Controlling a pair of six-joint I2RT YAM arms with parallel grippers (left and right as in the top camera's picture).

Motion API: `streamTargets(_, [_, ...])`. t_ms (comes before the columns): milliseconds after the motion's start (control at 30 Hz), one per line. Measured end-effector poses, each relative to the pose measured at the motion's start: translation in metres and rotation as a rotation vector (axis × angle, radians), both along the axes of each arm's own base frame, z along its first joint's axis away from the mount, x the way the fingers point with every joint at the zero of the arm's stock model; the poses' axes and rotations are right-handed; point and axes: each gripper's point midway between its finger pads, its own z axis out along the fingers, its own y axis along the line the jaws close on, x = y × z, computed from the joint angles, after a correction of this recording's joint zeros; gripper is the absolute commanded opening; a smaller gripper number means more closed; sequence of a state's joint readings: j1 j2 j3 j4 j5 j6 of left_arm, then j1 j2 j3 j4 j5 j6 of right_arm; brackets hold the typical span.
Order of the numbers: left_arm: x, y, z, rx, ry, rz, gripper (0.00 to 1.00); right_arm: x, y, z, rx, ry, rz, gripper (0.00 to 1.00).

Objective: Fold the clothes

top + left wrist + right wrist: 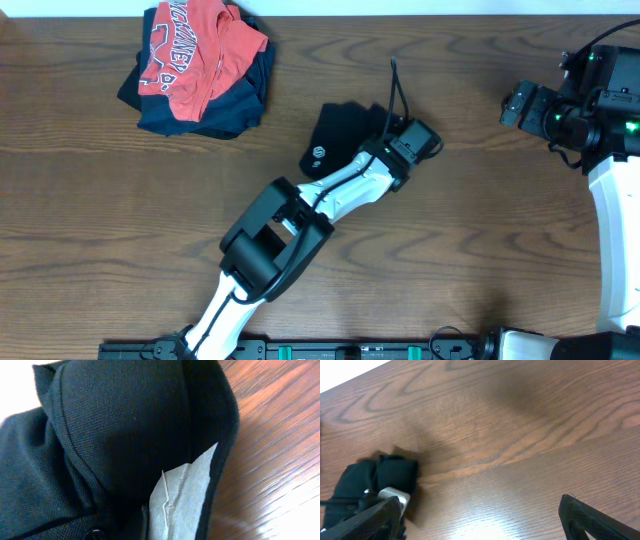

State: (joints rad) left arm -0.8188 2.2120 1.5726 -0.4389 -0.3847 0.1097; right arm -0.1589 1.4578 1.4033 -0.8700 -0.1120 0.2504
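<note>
My left gripper lifts the folded bundle over the red shirt [198, 42] next, lowers and releases, since the shirt lies outward of it and to its left in the overhead view.
The black T-shirt [338, 132] is held up as a small folded bundle in my left gripper, above the table's middle, its white emblem [320, 153] facing up. My left gripper [408, 142] is at the bundle's right edge. In the left wrist view black fabric [115, 425] fills the frame with the pale neck label [184, 497] right at the jaws; the fingers are hidden by cloth. My right gripper [520, 105] hovers at the far right, well away from the shirt, open and empty [485, 520]. The shirt also shows at the left of the right wrist view [375, 477].
A red shirt with white lettering [200, 45] lies on a dark navy garment [228, 112] at the back left. Bare wooden table [480, 230] lies between the two arms. The left arm [290, 225] stretches diagonally across the middle.
</note>
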Motion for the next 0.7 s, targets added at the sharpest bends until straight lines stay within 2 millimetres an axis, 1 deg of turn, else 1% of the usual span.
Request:
streamTargets(67, [0.003,0.009,0.009,0.017,-0.016,0.004,0.06,0.000,0.000,0.000,-0.001,-0.001,0.001,0.99])
streamTargets(133, [0.011,0.017,0.030,0.017,-0.054,0.012,0.06,0.001,0.000,0.001,-0.002,-0.005,0.002,0.99])
streamTargets(233, [0.025,0.031,0.070,0.007,-0.132,0.032,0.06,0.002,0.000,0.001,-0.002,-0.008,0.002,0.99])
streamTargets(300, [0.034,0.044,0.098,0.006,-0.189,0.053,0.06,0.003,0.000,0.002,0.000,-0.014,0.004,0.99])
streamTargets(400, [0.044,0.064,0.131,0.012,-0.255,0.084,0.06,0.005,0.002,0.004,0.007,-0.025,0.011,0.99])
streamTargets(533, [0.058,0.088,0.159,0.030,-0.321,0.112,0.06,0.006,0.004,0.005,0.017,-0.035,0.020,0.99])
streamTargets(633, [0.076,0.106,0.180,0.055,-0.402,0.132,0.06,0.007,0.005,0.006,0.019,-0.038,0.022,0.99])
streamTargets(700, [0.091,0.121,0.197,0.089,-0.473,0.148,0.06,0.008,0.005,0.006,0.020,-0.042,0.023,0.99])
